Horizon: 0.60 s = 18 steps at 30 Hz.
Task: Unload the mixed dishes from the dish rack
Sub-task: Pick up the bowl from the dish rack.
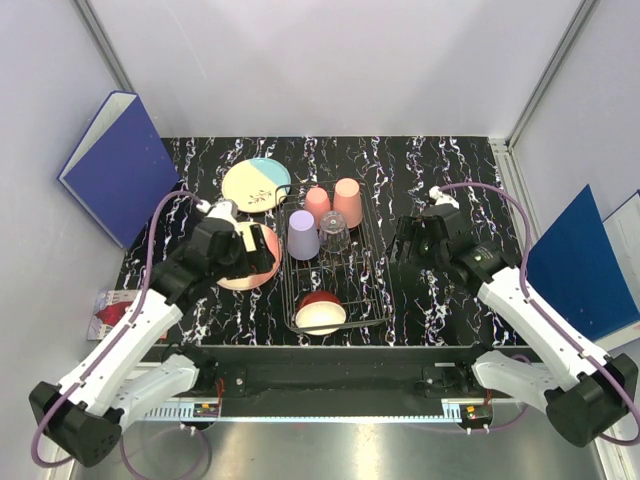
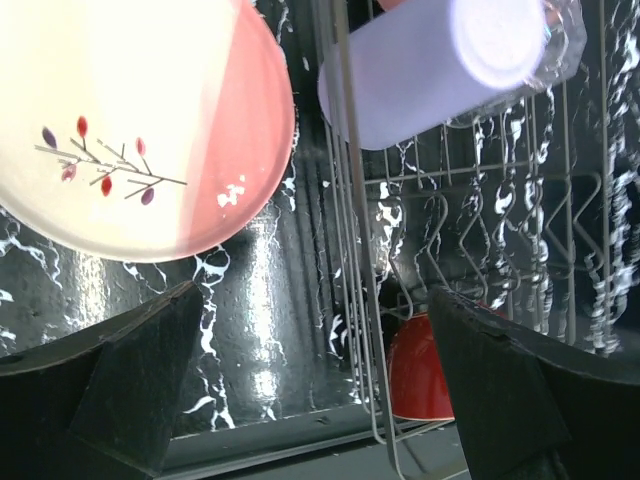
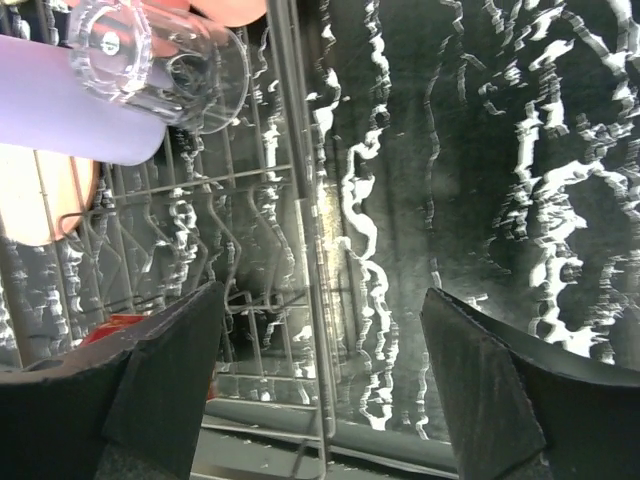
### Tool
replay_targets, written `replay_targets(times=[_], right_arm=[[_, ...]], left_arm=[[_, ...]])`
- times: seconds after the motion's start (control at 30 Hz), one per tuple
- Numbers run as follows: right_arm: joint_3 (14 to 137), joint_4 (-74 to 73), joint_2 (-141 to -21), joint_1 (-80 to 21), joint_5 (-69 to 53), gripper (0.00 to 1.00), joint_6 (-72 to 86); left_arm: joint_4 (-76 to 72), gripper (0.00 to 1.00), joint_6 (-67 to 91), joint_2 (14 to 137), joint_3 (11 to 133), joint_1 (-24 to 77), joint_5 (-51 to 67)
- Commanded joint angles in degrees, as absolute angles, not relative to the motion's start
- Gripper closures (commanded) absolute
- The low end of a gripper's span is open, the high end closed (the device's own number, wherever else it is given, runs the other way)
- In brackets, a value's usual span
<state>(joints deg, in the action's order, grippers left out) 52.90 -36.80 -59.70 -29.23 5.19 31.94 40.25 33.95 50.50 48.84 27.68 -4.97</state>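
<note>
The red bowl stands tipped open. My left gripper should next swing back and to the right in the top view, turn, and go down onto the red bowl's plate-side rim point(image 1: 298, 313).
The wire dish rack point(image 1: 372, 262) stands mid-table. It holds a lavender cup point(image 1: 302, 238), a clear glass point(image 1: 334, 234), two salmon-pink cups point(image 1: 347, 201) and a red bowl point(image 1: 320, 312). A blue-and-cream plate point(image 1: 256, 184) and a pink-and-cream plate point(image 1: 240, 277) lie on the table left of the rack. My left gripper point(image 1: 262, 256) hovers open over the pink plate's point(image 2: 140, 130) edge, beside the rack's left wall point(image 2: 350, 250), with nothing between its fingers point(image 2: 140, 370). My right gripper point(image 1: 402, 244) is open beside the rack's right wall point(image 3: 310, 300), holding nothing.
Blue binders lean against the left wall point(image 1: 118, 165) and the right wall point(image 1: 580, 262). The black marbled mat point(image 1: 450, 180) is bare to the right of the rack. In the right wrist view, the glass point(image 3: 160, 60) lies against the lavender cup point(image 3: 70, 105).
</note>
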Motion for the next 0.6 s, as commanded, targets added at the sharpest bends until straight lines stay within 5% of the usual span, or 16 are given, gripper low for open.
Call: replay_targets(times=[0.0, 0.23, 0.57], right_arm=[[57.5, -38.8, -57.5, -35.1, 13.2, 0.14, 27.3], [56.6, -39.4, -52.3, -42.7, 15.6, 0.11, 25.1], [53.4, -37.4, -48.6, -42.9, 13.5, 0.07, 24.0]], left_arm=[[37.7, 0.01, 30.6, 50.0, 52.3, 35.2, -17.9], [37.6, 0.01, 23.8, 52.0, 54.1, 51.0, -23.4], [27.6, 0.01, 1.7, 47.1, 50.4, 60.1, -11.9]])
